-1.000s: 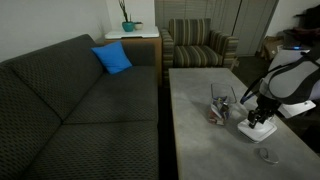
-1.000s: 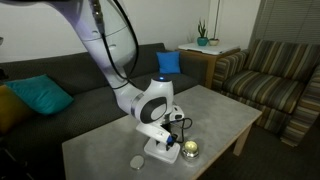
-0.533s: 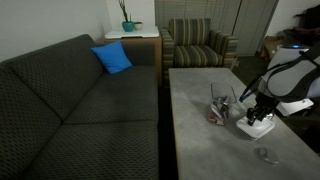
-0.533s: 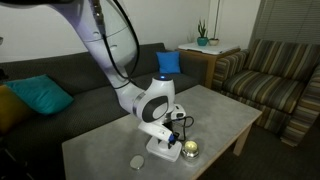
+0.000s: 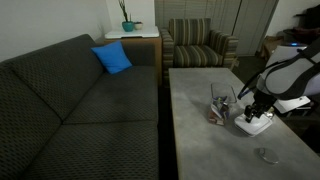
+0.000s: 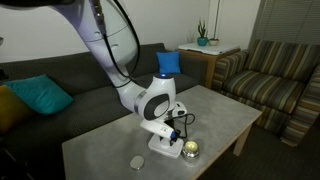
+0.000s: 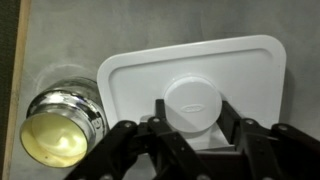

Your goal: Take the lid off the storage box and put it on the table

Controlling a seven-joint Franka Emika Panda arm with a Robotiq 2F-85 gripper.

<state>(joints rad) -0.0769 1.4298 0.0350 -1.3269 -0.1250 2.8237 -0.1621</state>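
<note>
The gripper moves away from the shiny tin next, toward the tabletop by the storage box. It releases the knob there, since the tin crowds the lid.
The white lid (image 7: 200, 75) hangs just above the grey table (image 7: 60, 40), with a round knob at its centre. My gripper (image 7: 193, 108) reaches straight down over it, its two fingers closed against either side of the knob. In both exterior views the lid (image 5: 257, 127) (image 6: 166, 151) hangs just above the table under the gripper (image 5: 252, 115) (image 6: 160, 132). The clear storage box (image 5: 220, 106), with colourful items inside, stands uncovered just beside the lid.
A small round shiny tin (image 7: 60, 122) (image 6: 190, 150) sits close beside the lid. A small clear disc (image 5: 266, 155) (image 6: 137, 161) lies near the table's end. A dark sofa (image 5: 80, 110) runs along the table; a striped armchair (image 5: 198, 42) stands beyond.
The arm has shifted very slightly with the lid; the lid hangs just above the table under the gripper.
</note>
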